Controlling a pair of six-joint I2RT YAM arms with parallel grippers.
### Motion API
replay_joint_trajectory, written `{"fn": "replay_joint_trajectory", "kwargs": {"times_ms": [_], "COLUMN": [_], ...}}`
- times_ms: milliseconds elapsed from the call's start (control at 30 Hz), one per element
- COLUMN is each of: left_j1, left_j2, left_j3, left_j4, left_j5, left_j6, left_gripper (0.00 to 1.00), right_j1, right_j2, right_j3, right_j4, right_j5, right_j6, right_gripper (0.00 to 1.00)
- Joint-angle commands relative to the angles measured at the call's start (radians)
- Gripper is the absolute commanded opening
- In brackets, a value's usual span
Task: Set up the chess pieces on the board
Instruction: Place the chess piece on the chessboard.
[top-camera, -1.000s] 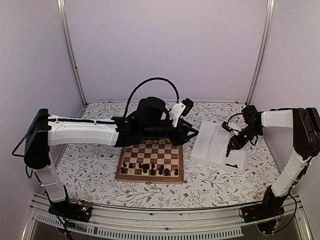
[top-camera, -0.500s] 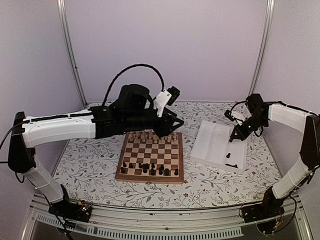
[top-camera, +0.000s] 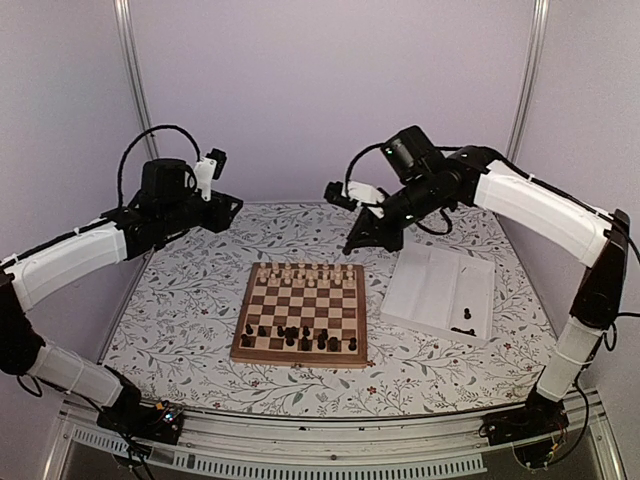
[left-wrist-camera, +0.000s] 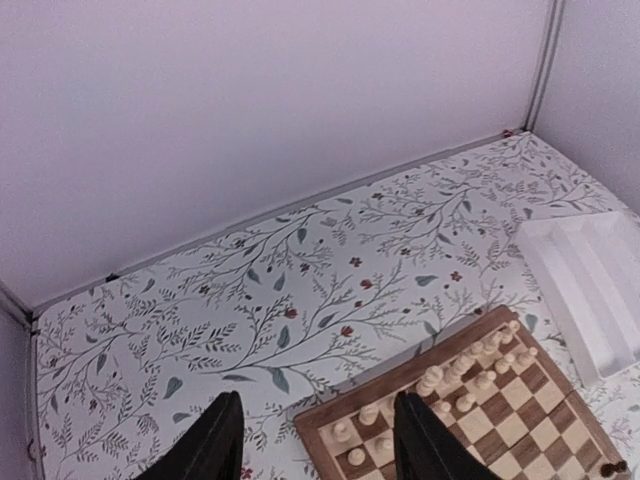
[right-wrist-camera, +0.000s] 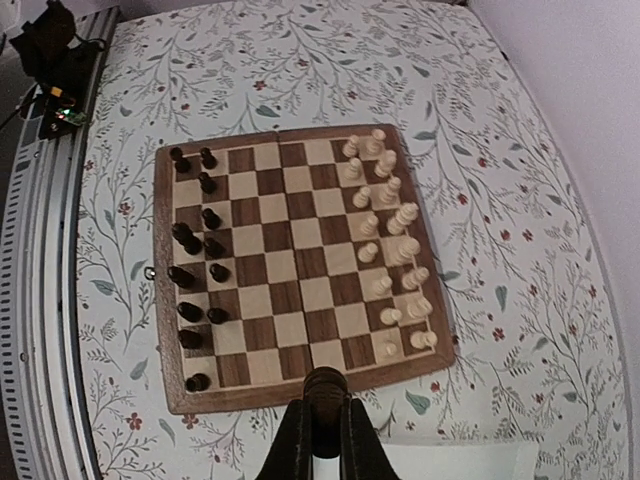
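Observation:
The robot's right gripper will next move back across the board, then lower to an empty square (top-camera: 262, 343) (right-wrist-camera: 189, 191) beside the near row's dark corner piece farthest from the tray.
The board (top-camera: 305, 300) lies mid-table with dark chess pieces (top-camera: 300, 336) along its near rows and cream pieces along its far rows. My right gripper (top-camera: 351, 246) hangs above the table just beyond the board's far right corner. In the right wrist view it (right-wrist-camera: 325, 412) is shut on one dark chess piece (right-wrist-camera: 325, 392), just outside the board (right-wrist-camera: 300, 262) edge. My left gripper (top-camera: 230, 206) is high at the far left, away from the board. Its jaws (left-wrist-camera: 315, 445) stand open with nothing between them.
A white ridged tray (top-camera: 430, 280) sits right of the board with a few dark pieces (top-camera: 463, 322) at its near end. The left wrist view shows the board's far corner (left-wrist-camera: 510, 415) and the tray (left-wrist-camera: 590, 270). Enclosure walls stand behind.
My left arm has pulled back from over the board to the far left. My right gripper has shut on a dark piece in the tray and swung it over towards the board.

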Motion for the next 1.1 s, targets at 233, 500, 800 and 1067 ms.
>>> {"fn": "replay_joint_trajectory", "kwargs": {"times_ms": [233,500,800,1067], "left_j1": [0.11,0.11,0.11,0.11], "left_j2": [-0.135,-0.148,-0.152,-0.149], "left_j3": [-0.098,-0.098,-0.097,-0.097], "left_j4": [0.077,0.077,0.078,0.078], "left_j5": [0.005,0.028,0.062,0.065], "left_j6": [0.01,0.033,0.033,0.036], "left_gripper": [0.53,0.53,0.53,0.53], "right_j1": [0.369,0.448,0.449,0.449], "right_j2": [0.489,0.676,0.746,0.778], "right_j3": [0.547,0.625,0.639,0.642], "right_j4": [-0.151,-0.098,-0.076,-0.054], "right_j5": [0.058,0.117,0.147,0.164], "right_j6": [-0.03,-0.019,-0.003,-0.004], "right_gripper": [0.0,0.0,0.0,0.0]}}
